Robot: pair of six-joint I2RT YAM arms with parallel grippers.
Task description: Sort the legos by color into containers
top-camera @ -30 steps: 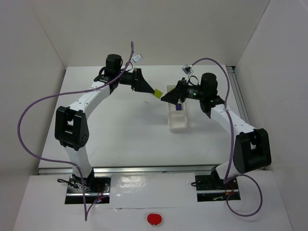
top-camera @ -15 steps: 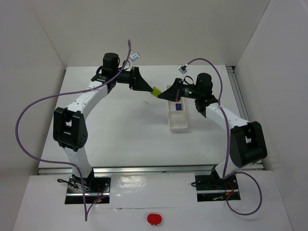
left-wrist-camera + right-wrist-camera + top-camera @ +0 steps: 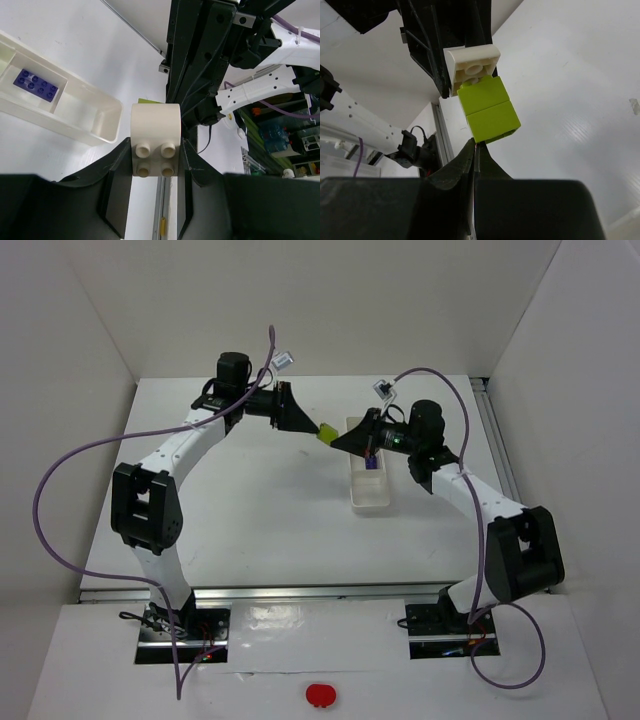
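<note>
The cream lego goes over to the tray's empty near section next, below my left gripper and to its right in the top view, then down for release.
My left gripper point(image 3: 156, 150) is shut on the cream-white lego point(image 3: 155, 140), held in the air left of the tray. A yellow-green lego point(image 3: 489, 110) is still stuck onto the cream one point(image 3: 472, 65) and shows as a green speck point(image 3: 326, 432) in the top view. My right gripper point(image 3: 476, 147) is shut, its tips pinching the green lego's lower edge. The dark purple-blue lego point(image 3: 36, 85) lies flat in the middle compartment of the white containers tray point(image 3: 370, 495).
The left gripper point(image 3: 310, 426) and right gripper point(image 3: 340, 443) meet nose to nose just above the tray's far left corner. Purple cables loop over both arms. White walls enclose the table on three sides.
The right gripper has shut on the green lego's edge. It shifted slightly at the same height and settled against the green lego. The left arm has barely moved.
</note>
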